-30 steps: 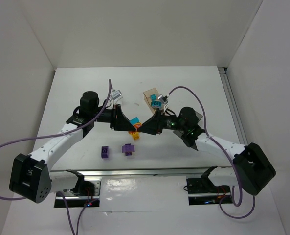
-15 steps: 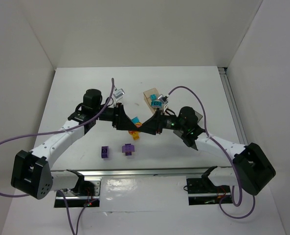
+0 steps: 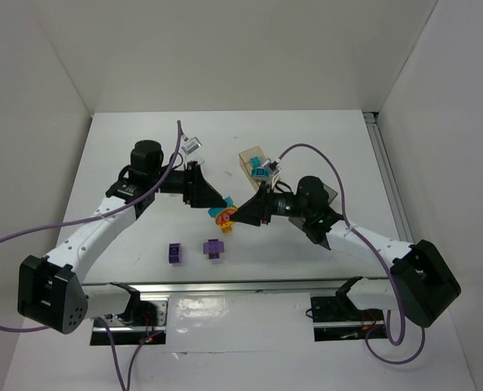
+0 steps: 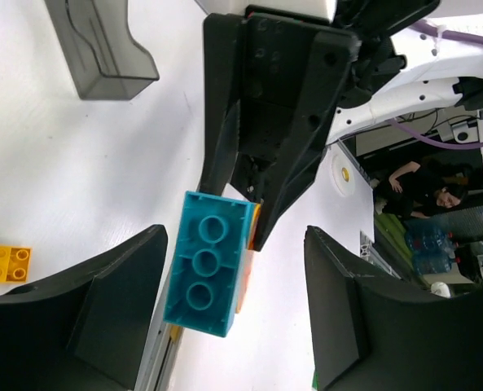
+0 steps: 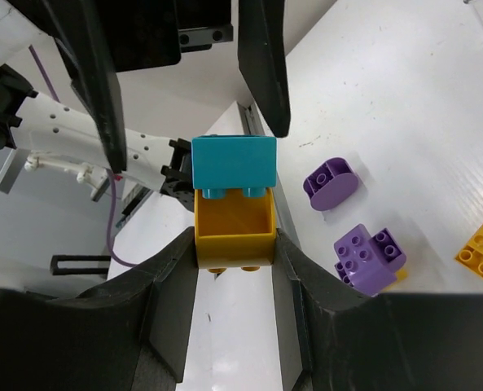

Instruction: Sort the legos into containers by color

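I will move my right gripper to the right in the top view over the dark grey container and let go of the orange-yellow lego, because the tan-orange container holds teal.
My right gripper [image 5: 234, 244] is shut on an orange-yellow lego [image 5: 234, 236] that has a teal lego [image 5: 234, 167] stuck onto its far end. The pair hangs over the middle of the table [image 3: 222, 214]. My left gripper [image 4: 234, 240] faces it, open, with its fingers [image 4: 103, 309] either side of the teal lego [image 4: 207, 265] and not touching it. Two purple legos [image 3: 175, 253] [image 3: 215, 247] lie near the front. Another orange-yellow lego [image 3: 225, 227] lies under the grippers. The tan-orange container [image 3: 249, 156] at the back holds teal legos [image 3: 262, 172].
The dark grey container [image 4: 103, 49] stands on the right side of the table, partly behind the right arm [image 3: 331, 194]. Purple cables loop above both arms. A metal rail [image 3: 241, 287] runs along the near edge. White walls enclose the table.
My left gripper has opened and let go of the teal lego, then drawn back slightly to the left. My right gripper keeps the joined legos and has sunk a little.
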Robot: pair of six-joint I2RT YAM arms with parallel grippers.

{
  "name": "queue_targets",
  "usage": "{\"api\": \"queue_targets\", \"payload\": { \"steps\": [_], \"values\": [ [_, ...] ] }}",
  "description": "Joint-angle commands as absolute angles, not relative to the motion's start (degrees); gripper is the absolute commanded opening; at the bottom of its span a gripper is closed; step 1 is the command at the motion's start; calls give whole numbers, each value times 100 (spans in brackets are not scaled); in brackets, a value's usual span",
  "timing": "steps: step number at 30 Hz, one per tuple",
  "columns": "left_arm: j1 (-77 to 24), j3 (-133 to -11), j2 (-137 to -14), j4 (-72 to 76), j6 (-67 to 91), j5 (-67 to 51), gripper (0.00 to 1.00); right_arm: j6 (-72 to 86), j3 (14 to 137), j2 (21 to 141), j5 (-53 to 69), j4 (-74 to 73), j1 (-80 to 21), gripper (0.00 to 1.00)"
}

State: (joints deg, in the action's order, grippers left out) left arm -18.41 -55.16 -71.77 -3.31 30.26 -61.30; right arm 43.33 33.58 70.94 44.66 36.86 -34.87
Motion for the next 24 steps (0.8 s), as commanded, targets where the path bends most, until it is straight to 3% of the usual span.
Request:
{"api": "queue_targets", "payload": {
  "steps": [1, 3, 8, 13, 22, 24],
  "values": [
    [-1828, -5652, -6996, -80, 3111, -6310, 76, 4131, 3752, 6935, 4614, 3525, -3454, 5],
    [-1828, -5590, -6926, -87, 3111, -6371, 74, 4131, 3753, 6935, 4676, 3524, -3454, 5],
    [-1828, -5765, -6926, -896, 2602, -5960, 100, 4131, 3753, 6935, 4676, 3524, -3454, 5],
    [-1828, -5713, -7206, -730, 2821, -5967, 100, 4069, 3806, 6935, 4729, 3472, -3454, 5],
    [-1828, -5423, -7260, -467, 2883, -6433, 87, 4122, 3920, 6987, 4834, 3524, -3454, 5],
    [-1828, -5371, -7321, -361, 2935, -6539, 76, 4122, 3920, 6987, 4834, 3472, -3454, 5]
  ]
}}
